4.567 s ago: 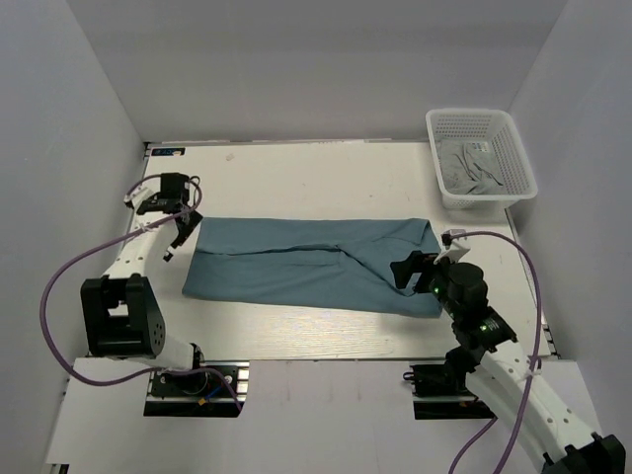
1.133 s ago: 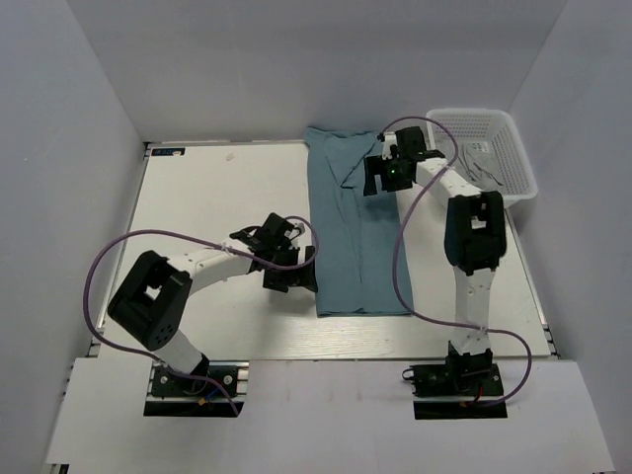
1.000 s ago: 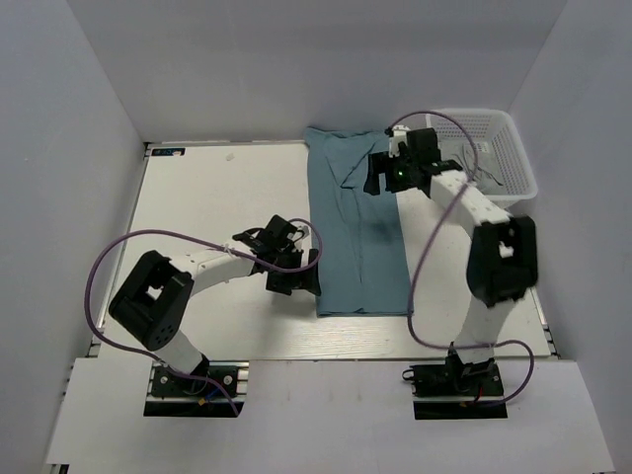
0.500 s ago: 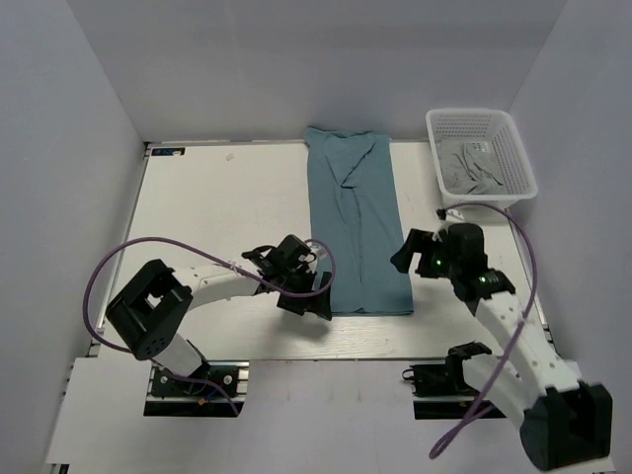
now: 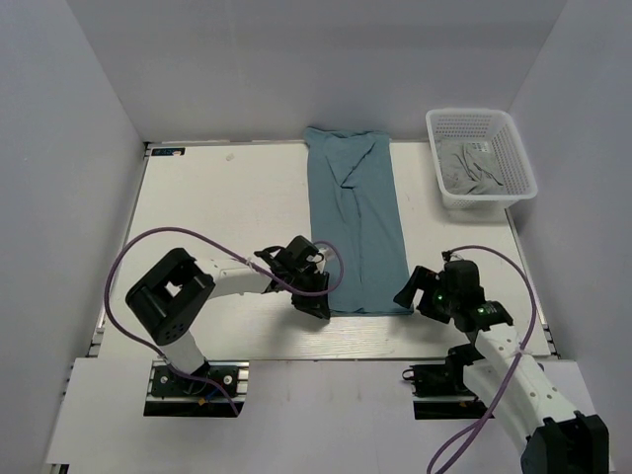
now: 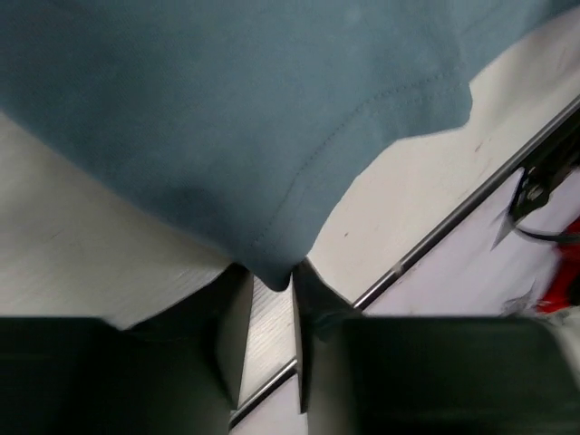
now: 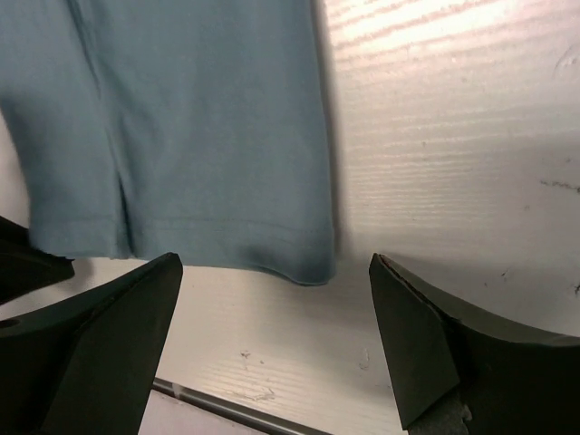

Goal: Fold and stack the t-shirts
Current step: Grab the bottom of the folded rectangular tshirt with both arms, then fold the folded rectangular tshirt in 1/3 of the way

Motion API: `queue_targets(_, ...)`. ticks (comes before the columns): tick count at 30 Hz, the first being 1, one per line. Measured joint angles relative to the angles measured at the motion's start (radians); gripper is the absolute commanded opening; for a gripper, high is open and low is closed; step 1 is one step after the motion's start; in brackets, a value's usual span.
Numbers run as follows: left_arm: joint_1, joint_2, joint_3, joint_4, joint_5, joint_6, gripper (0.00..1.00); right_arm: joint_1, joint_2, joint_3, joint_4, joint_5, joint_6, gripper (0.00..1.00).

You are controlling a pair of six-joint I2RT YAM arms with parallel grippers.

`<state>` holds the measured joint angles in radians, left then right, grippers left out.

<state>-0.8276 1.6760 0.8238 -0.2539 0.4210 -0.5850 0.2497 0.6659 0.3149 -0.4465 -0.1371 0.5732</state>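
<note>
The t-shirt's free near corner lies below my right gripper, between my fingers. So my right gripper should move down gently and close its open fingers on that corner.
A teal-blue t-shirt (image 5: 355, 217) lies folded into a long strip running from the far edge of the table toward the near edge. My left gripper (image 5: 318, 301) is at its near left corner. In the left wrist view the jaws (image 6: 272, 281) are closed to a narrow gap, with the tip of that shirt corner (image 6: 227, 118) pinched between them. My right gripper (image 5: 407, 296) hovers just off the near right corner, wide open. In the right wrist view, the shirt's hem (image 7: 199, 127) lies ahead of the gripper (image 7: 274, 258) and nothing is between the fingers.
A white mesh basket (image 5: 434, 118) stands at the far right with crumpled grey-blue cloth (image 5: 474, 173) inside. The table's near edge and metal rail (image 6: 453, 217) run close behind both grippers. White walls enclose the table on three sides.
My left gripper slid to the shirt's near left corner and closed on it. My right arm swung from the shirt's far end back to the near right corner, staying open.
</note>
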Motion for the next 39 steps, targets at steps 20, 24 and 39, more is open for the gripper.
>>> queue_targets(20, -0.006, -0.014, -0.017, -0.018, -0.031, -0.029, 0.0, -0.001, 0.092, -0.044, 0.066, -0.053, 0.048, 0.0)
queue_targets(24, -0.007, -0.059, -0.047, -0.053, -0.065, -0.024, 0.0, 0.0, 0.069, -0.044, 0.037, -0.086, 0.042, 0.0)
queue_targets(39, -0.091, -0.232, -0.116, -0.273, -0.037, -0.005, 0.0, 0.044, -0.087, -0.047, -0.166, -0.288, -0.016, 0.0)
